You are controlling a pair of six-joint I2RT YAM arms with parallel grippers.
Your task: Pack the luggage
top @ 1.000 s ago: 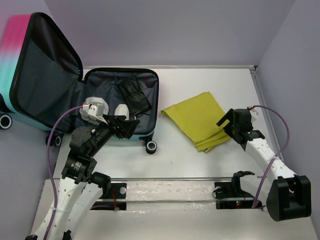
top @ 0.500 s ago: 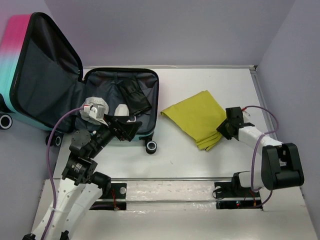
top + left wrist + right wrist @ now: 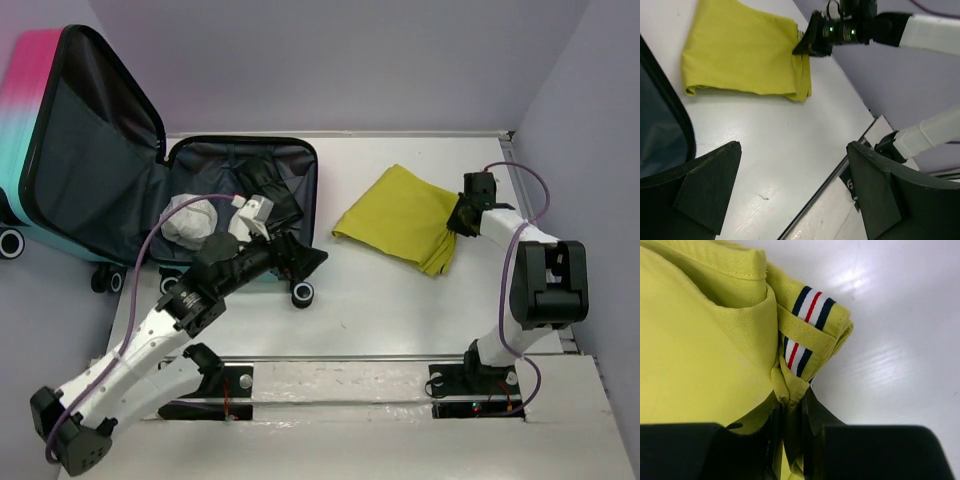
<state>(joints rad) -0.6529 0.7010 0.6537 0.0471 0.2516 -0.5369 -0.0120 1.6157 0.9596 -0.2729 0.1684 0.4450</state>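
I need to move my left gripper outward next, to the right in the top view and down onto the yellow garment's luggage-side edge (image 3: 374, 196) (image 3: 695, 30), because that edge lies outward of the gripper and below it.
The luggage (image 3: 92, 150) lies open at the back left, its pink-to-teal lid propped up and its grey-lined base (image 3: 213, 160) flat on the table. A folded yellow garment (image 3: 398, 213) lies to the right of it. My right gripper (image 3: 461, 219) is shut on that garment's right edge, pinching a fold (image 3: 788, 390) just below a navy, white and red striped tab (image 3: 807, 307). My left gripper (image 3: 306, 262) hangs open and empty over the table by the suitcase's near right corner, and its wrist camera shows the yellow garment (image 3: 742, 55) and the right gripper (image 3: 809, 44) ahead.
Inside the base lie a black garment (image 3: 266, 193) and a pale grey bundle (image 3: 188, 217). A black wheel (image 3: 302, 293) juts out at the near right corner. Grey walls close the back and right side, and a metal rail (image 3: 340, 358) runs along the near edge.
My right gripper has shut on the yellow garment's edge and drawn it back and to the right. My left arm has swung right, out of the suitcase and over the table.
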